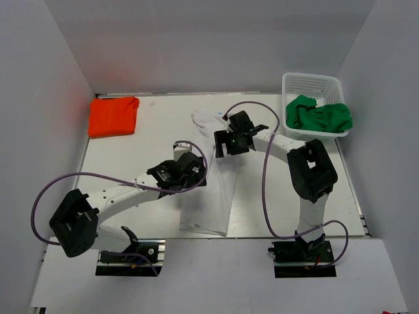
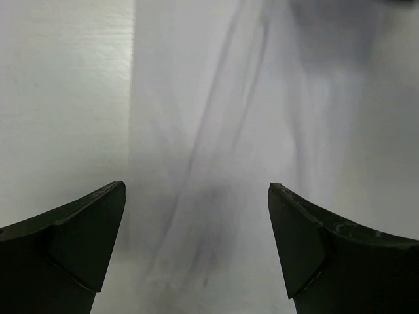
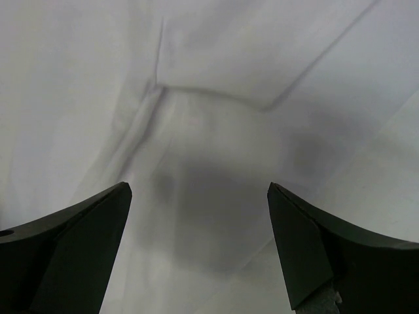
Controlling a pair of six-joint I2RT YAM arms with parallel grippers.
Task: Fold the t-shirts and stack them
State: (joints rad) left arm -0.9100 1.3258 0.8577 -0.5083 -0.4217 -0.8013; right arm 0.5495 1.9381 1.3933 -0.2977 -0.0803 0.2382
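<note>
The robot's left hand will go back and down next, onto the near hem's corner on the orange t-shirt's side.
The white t-shirt lies as a long narrow strip down the middle of the table. My left gripper is open and empty, low over the strip's left edge; its view shows creased white cloth between the spread fingers. My right gripper is open and empty over the strip's far part, above a folded seam in the cloth. The orange t-shirt lies folded at the far left. The green t-shirt sits crumpled in the basket.
The white mesh basket stands at the far right corner. White walls enclose the table on three sides. Bare table shows left of the shirt's edge. Purple cables loop off both arms.
</note>
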